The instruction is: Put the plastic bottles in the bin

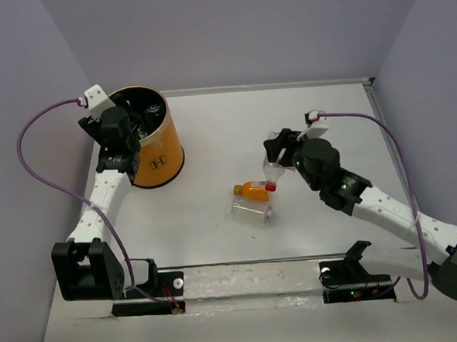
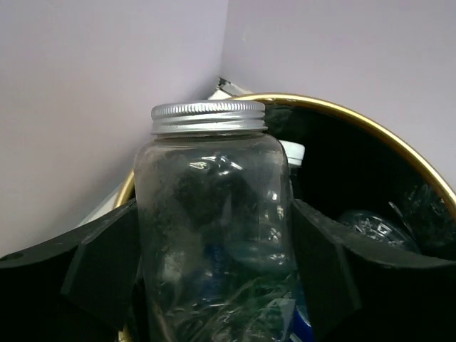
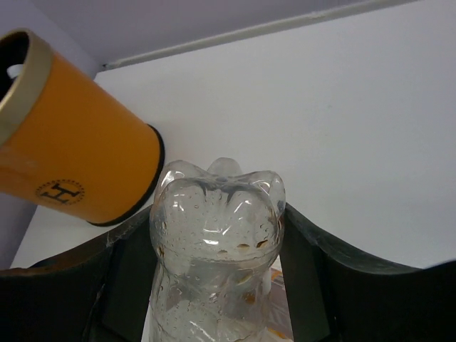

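The bin (image 1: pixel 159 152) opens at its high rim, so the bottle goes up and outward in my right gripper next, to the left in the top view, over the bin's opening (image 1: pixel 149 109) for release.
The orange bin (image 1: pixel 159 152) stands at the back left and also shows in the right wrist view (image 3: pixel 78 164). Its gold rim (image 2: pixel 356 117) is below my left gripper (image 1: pixel 125 129) (image 2: pixel 214 246), which is letting go of a clear bottle with a silver cap (image 2: pixel 210 185), upright over the bin's opening. Several bottles (image 2: pixel 374 224) lie inside. My right gripper (image 1: pixel 278 154) (image 3: pixel 214 249) is shut on a clear bottle (image 1: pixel 273 170) (image 3: pixel 214 214), held above the table with its red cap down. An orange-filled bottle (image 1: pixel 253 190) and a clear bottle (image 1: pixel 252 211) lie on the table just beneath it.
White table (image 1: pixel 217 241) with lilac walls on three sides. The back left corner is close behind the bin. A purple cable (image 1: pixel 33 144) loops from each wrist. The arm bases (image 1: pixel 87 273) sit at the near edge.
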`<state>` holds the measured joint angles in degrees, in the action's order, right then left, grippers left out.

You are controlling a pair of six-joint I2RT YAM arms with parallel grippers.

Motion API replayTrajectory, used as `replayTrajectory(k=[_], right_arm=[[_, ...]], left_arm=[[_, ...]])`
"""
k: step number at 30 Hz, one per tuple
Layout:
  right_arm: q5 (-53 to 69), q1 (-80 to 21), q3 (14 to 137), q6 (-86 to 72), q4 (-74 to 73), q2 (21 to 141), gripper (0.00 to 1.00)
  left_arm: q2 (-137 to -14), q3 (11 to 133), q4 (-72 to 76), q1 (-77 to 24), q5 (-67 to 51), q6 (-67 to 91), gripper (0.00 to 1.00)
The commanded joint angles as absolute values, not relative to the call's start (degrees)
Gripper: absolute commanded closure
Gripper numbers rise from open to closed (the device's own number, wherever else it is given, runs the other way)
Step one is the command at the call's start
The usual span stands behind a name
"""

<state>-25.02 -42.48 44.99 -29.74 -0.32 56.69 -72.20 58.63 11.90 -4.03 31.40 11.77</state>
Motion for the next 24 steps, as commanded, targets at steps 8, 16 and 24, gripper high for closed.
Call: replayTrajectory(k=[8, 16, 24], right_arm=[[-17.6, -50.1, 78.0, -14.7, 17.1, 81.5, 0.62], [-11.9, -50.6, 95.7, -10.5, 23.9, 97.5, 0.62], [-6.7, -53.2, 130.9, -6.3, 19.1, 121.6, 0.62]], left_arm=[[-63.2, 63.2, 14.5, -3.8, 29.5, 14.5, 0.01], [-52.4, 64.2, 12.7, -3.0, 17.3, 19.2, 0.01], [-50.2, 61.4, 16.1, 4.5, 10.3, 24.2, 0.01]])
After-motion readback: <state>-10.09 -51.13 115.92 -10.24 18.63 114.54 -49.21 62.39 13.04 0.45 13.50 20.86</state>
